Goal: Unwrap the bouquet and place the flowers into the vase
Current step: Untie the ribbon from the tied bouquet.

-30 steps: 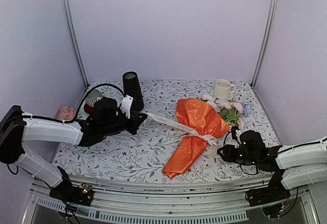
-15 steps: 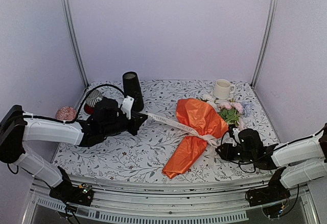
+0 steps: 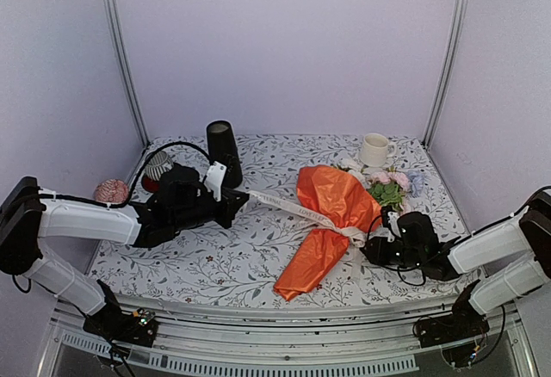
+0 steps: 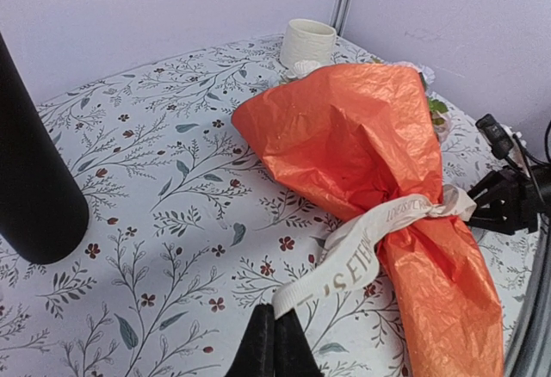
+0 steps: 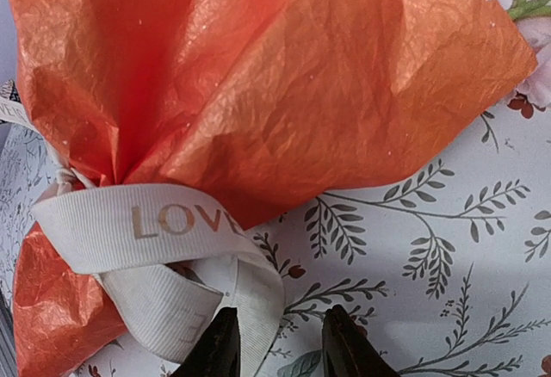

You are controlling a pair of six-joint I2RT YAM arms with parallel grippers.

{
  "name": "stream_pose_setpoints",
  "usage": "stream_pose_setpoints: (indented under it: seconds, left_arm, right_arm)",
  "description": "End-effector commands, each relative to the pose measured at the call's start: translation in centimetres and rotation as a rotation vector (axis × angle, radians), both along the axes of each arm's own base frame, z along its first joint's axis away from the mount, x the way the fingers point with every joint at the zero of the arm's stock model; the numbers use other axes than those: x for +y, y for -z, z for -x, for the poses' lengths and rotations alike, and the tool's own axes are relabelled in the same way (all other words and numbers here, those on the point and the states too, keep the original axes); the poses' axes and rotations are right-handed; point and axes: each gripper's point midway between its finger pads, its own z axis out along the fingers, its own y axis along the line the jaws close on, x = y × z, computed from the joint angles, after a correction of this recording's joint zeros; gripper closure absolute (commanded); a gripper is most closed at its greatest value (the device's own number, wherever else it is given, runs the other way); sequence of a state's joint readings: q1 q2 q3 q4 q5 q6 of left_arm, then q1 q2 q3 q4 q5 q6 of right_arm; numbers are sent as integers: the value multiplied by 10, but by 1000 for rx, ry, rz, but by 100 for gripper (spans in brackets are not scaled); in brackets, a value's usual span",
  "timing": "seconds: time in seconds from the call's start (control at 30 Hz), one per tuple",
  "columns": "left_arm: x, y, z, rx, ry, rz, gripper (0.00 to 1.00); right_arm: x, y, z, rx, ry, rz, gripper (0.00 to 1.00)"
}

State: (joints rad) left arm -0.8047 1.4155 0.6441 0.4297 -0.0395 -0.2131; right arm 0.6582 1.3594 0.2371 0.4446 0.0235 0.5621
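Next, my right gripper will move outward to close on the ribbon loop's bend, which lies outward of its fingers, since that bend stands clear of the paper.
The bouquet [image 3: 331, 209] lies flat on the patterned table, an orange crinkly paper cone [image 4: 362, 145] tied at its neck with a whitish printed ribbon [image 4: 370, 248]. Pink and white flowers [image 3: 389, 186] with green leaves poke out of its far end. My left gripper [image 4: 275, 330] is shut on the ribbon's loose end, which runs taut to the knot [image 3: 275, 200]. My right gripper [image 5: 280, 347] stands open at the knot, a ribbon loop [image 5: 146, 222] lying partly between its fingers. The black vase [image 3: 222, 149] stands upright behind my left gripper [image 3: 234, 196].
A white mug [image 3: 374, 149] stands at the back right, beyond the flowers. A striped grey-white object on a red base [image 3: 157, 166] and a pink knobbly ball [image 3: 110, 190] sit at the left edge. Metal posts and pale walls close in the table.
My right gripper has crept left, closer to the ribbon knot at the bouquet's neck. The left arm and the taut ribbon have stayed where they were.
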Motion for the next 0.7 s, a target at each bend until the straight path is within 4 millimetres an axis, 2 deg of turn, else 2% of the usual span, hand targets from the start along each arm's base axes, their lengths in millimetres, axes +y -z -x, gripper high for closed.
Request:
stream_pose_setpoints:
  seconds: [0.0,0.17,0.4,0.53,0.67]
  left_arm:
    - [-4,-2,0,-17,1,-6,100]
    - [-4,0,-1,-11,-5,-12,100]
    - [-4,-2,0,-15,-5,-10,100]
    - [-5,-2,0,-17,-4,-9,100]
    - [-5,-2,0,-19,-3,-11,100]
  right_arm:
    - [0,-7,-4,-27,5,-52,64]
    - [-6,-16,-1,-51,16,-84,63]
    - [-30,-23,-8,-84,140,-91,66]
    - [-17,-30,-11,-98,73,-93,64]
    - [-4,-24,-17,-66,19,-74,64]
